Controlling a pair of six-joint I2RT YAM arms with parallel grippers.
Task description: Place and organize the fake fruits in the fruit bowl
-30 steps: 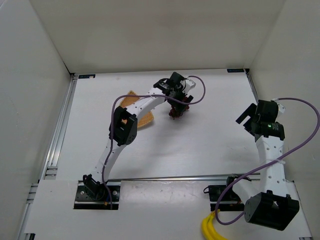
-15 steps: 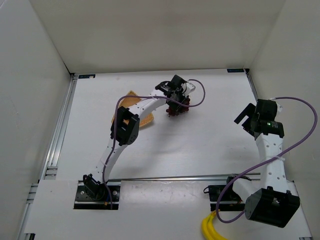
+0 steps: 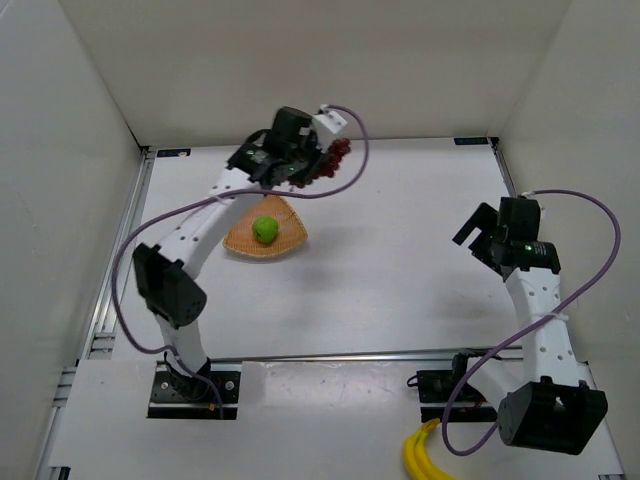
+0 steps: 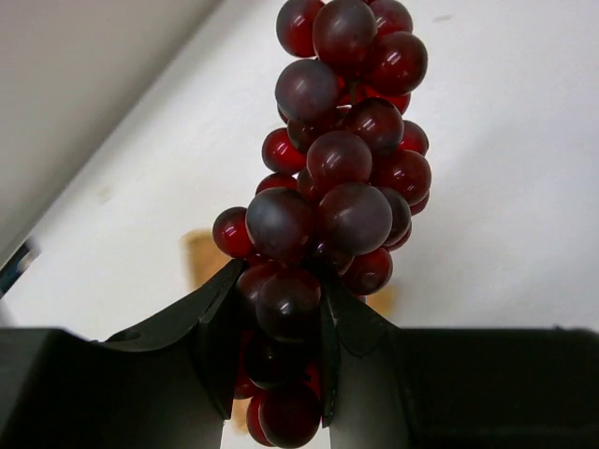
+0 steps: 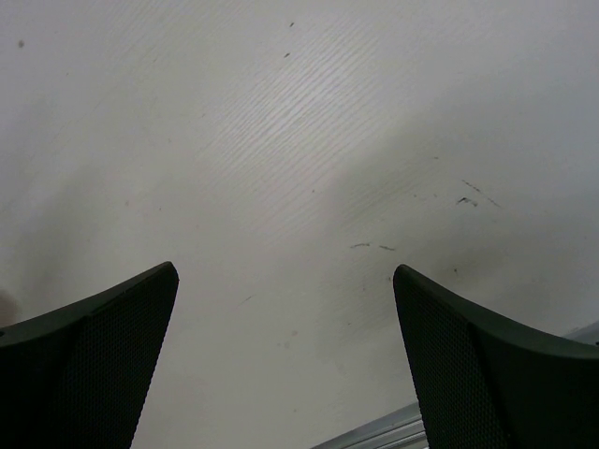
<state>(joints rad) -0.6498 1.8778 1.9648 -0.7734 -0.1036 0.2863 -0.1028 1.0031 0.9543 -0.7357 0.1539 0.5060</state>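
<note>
Next, my left gripper needs to move down and across to release the grapes (image 3: 338,151) beside the apple (image 3: 264,229), since the bowl's below it, to its left in the top view.
The bunch of dark red-purple grapes (image 4: 337,187) hangs in the air, with my left gripper (image 4: 276,313) shut on its lower part. From above, the left gripper (image 3: 318,166) is raised near the back wall, and the grapes (image 3: 338,151) stick out to its right. The tan wicker fruit bowl (image 3: 243,240) lies below and to the left of the gripper. A bright-green apple (image 3: 264,229) rests in the bowl. In the left wrist view only a blurred tan patch of the bowl (image 4: 200,254) shows behind the grapes. My right gripper (image 3: 478,236) is open over the bare table (image 5: 309,168) at the right, far from the fruit.
White walls enclose the table on the left, back and right. An aluminium rail (image 3: 112,270) runs along the left edge. A bunch of bananas (image 3: 420,455) lies at the near edge by the right arm's base.
My left gripper shut on the grapes, lifted them off the table and swung up and left toward the back wall. This uncovered the bowl and the apple. The right arm shifted slightly left.
</note>
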